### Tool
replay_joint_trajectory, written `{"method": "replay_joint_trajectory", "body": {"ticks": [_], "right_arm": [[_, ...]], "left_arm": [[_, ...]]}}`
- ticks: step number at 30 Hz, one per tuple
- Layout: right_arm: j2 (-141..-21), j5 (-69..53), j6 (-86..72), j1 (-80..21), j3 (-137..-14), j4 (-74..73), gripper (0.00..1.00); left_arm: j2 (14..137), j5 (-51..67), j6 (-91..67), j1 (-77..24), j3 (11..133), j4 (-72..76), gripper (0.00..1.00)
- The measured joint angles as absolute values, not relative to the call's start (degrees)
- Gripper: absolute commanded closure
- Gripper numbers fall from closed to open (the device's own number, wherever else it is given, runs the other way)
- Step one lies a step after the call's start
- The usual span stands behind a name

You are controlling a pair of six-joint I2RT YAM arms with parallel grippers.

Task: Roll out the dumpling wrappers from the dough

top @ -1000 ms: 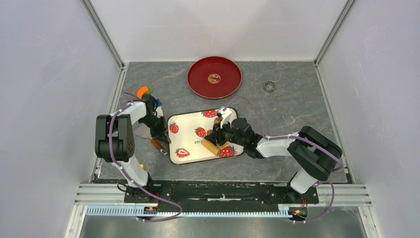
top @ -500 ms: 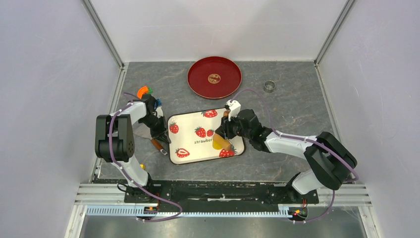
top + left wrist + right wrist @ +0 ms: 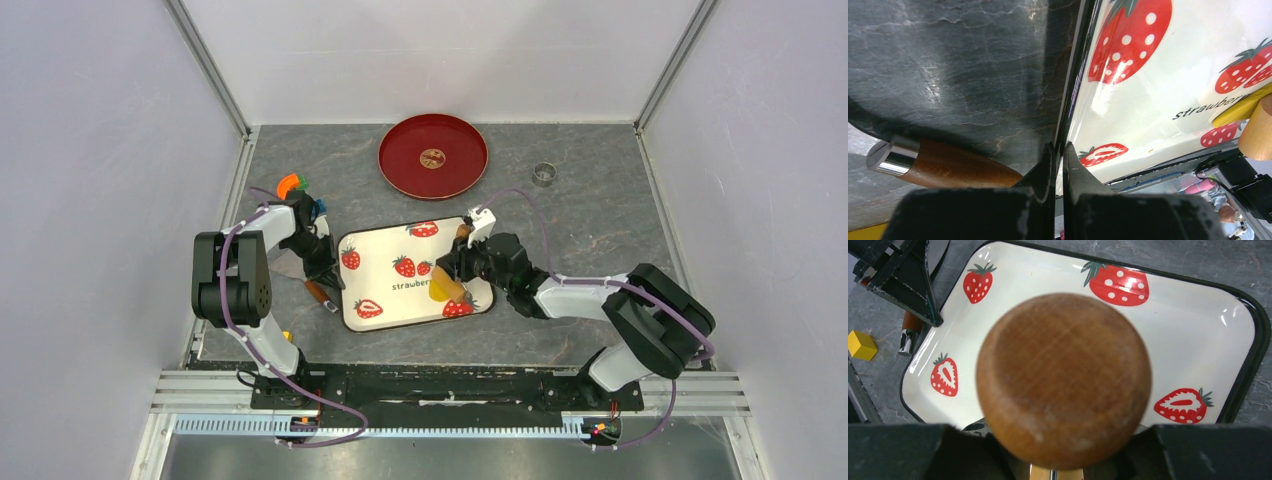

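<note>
My left gripper eases slightly outward next, drawing the tray's dark rim (image 3: 341, 291) (image 3: 1063, 127) along, since the fingers are pinched over that rim, but it will then slip off the rim with its fingers still closed.
A white strawberry-print tray (image 3: 385, 290) lies between the arms. My left gripper (image 3: 325, 270) is shut on its dark left rim (image 3: 1073, 100), with the fingertips (image 3: 1058, 150) pinched over the edge. My right gripper (image 3: 462, 265) is shut on a wooden rolling pin (image 3: 447, 287), whose round end (image 3: 1063, 380) fills the right wrist view. The pin (image 3: 1258, 132) rests on a flat piece of yellow dough (image 3: 1243, 107) near the tray's right side. I cannot make out a round dumpling wrapper in these views.
A red plate (image 3: 460, 175) with a small gold spot at its centre sits at the back, with a metal ring (image 3: 543, 175) to its right. A wooden-handled knife (image 3: 948, 167) lies left of the tray. A yellow cube (image 3: 861, 345) sits near the front left.
The right arm has drawn the rolling pin a little further right over the tray and turned it slightly. The left gripper has stayed on the rim.
</note>
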State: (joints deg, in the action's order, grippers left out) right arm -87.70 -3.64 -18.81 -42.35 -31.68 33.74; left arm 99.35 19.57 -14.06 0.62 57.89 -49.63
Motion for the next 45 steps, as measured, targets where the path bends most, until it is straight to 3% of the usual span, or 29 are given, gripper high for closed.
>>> {"method": "replay_joint_trajectory", "body": {"ticks": [14, 45], "right_arm": [[-90.24, 5.08, -23.7, -44.93, -22.68, 51.0, 1.0], [-91.2, 8.93, -36.82, -41.58, -21.98, 50.39, 1.0]], "left_arm": [[99.35, 19.84, -14.06, 0.64, 57.89, -49.6, 0.98], [103.42, 22.59, -14.06, 5.78, 62.65, -50.37, 0.98]]}}
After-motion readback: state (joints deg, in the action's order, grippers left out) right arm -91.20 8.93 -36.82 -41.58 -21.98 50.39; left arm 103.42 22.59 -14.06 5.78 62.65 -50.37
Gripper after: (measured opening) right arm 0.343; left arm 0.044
